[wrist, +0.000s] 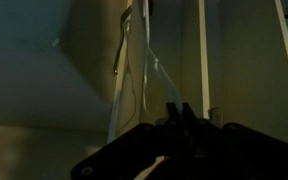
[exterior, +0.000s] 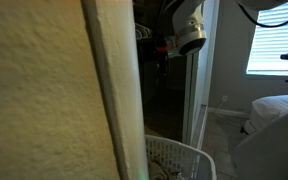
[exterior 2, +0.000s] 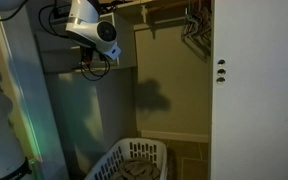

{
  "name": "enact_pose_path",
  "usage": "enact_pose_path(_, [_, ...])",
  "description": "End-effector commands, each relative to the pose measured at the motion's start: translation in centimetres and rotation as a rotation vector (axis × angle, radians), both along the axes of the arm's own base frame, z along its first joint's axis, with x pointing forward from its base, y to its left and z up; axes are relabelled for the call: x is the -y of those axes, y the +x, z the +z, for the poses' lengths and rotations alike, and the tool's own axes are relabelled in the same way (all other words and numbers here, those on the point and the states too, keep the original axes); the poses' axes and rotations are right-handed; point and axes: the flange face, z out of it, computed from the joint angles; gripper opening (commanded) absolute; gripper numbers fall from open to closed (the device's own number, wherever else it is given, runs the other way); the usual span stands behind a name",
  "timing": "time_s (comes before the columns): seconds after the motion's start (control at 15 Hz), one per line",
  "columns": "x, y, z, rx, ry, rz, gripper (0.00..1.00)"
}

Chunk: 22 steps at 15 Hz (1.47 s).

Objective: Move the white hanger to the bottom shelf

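Next I need to bring my gripper down toward the pale shelf edge to release the hanger, since that edge lies below it and to its left in the wrist view.
In the wrist view the white hanger [wrist: 117, 95] hangs in front of the camera, its pale arms running down to my gripper [wrist: 174, 112]. The dark fingers are closed together on its lower part. In both exterior views my gripper [exterior 2: 99, 52] [exterior: 165, 47] is high inside the dark closet, near the upper rod. The hanger itself is too dim to make out there. The bottom shelf cannot be made out in the dark lower closet.
A white laundry basket [exterior 2: 134, 160] [exterior: 180, 158] stands on the closet floor below the arm. Other hangers [exterior 2: 194, 30] hang on the rod at the far side. A white closet door [exterior 2: 254, 90] is beside them. A wall edge [exterior: 109, 90] blocks much of an exterior view.
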Motion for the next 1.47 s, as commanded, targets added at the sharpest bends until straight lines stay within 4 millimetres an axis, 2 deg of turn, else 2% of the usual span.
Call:
enact_pose_path(0.0, [-3.2, 2.0, 0.3, -0.024, 0.026, -0.046, 0.02])
enact_pose_path(0.33, [-6.6, 3.4, -1.5, -0.073, 0.019, -0.092, 0.02])
enact_pose_path(0.8, [-8.3, 4.8, -2.9, -0.108, -0.006, -0.11, 0.02])
enact_pose_path(0.93, [-8.6, 5.0, -3.1, -0.117, -0.006, -0.108, 0.34])
enact_pose_path(1.2, [-8.8, 5.0, -3.5, -0.141, -0.017, -0.098, 0.61])
enact_pose_path(1.4, [-8.0, 4.6, -3.2, -0.162, -0.046, -0.119, 0.81])
